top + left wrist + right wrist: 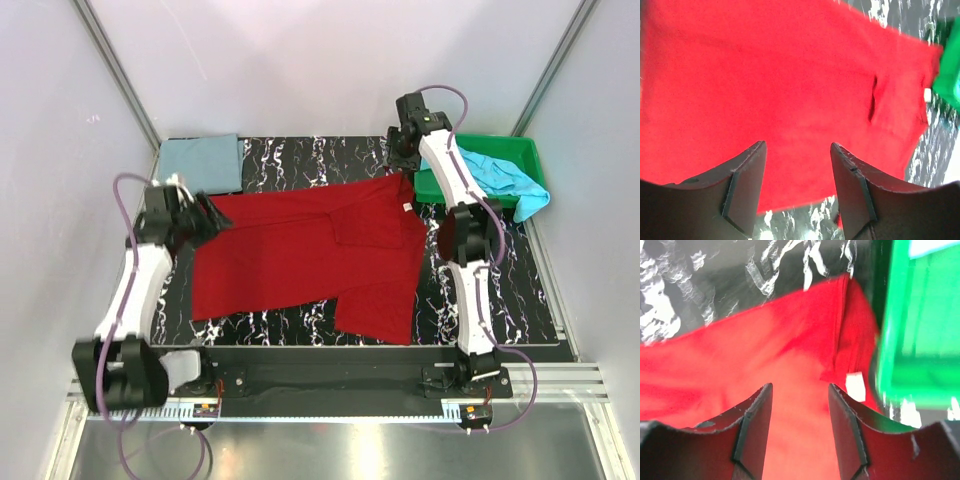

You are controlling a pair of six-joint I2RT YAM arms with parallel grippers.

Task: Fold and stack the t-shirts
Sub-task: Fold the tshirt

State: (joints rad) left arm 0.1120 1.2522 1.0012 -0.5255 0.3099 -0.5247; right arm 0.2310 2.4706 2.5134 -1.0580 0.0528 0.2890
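Note:
The red shirt's near corner away from the tray lies below my left gripper toward my base, so my left gripper will move back and down to it next.
A deep red t-shirt (310, 260) lies spread and partly folded over itself on the black marbled mat (520, 290). A grey-blue t-shirt (200, 160) lies folded at the back left corner. A turquoise t-shirt (505, 178) is crumpled in the green tray (520, 150), spilling over its right rim. My left gripper (213, 216) hovers at the red shirt's left edge. In the left wrist view this gripper (797, 145) is open over red cloth (790, 75), holding nothing. My right gripper (403, 160) is at the shirt's back right corner, open (800, 386) above red cloth (765, 355).
The green tray (920, 315) stands close to the right of my right gripper, touching the red shirt's corner. A white label (856, 386) shows on the shirt near the tray. White walls close in on the left, back and right.

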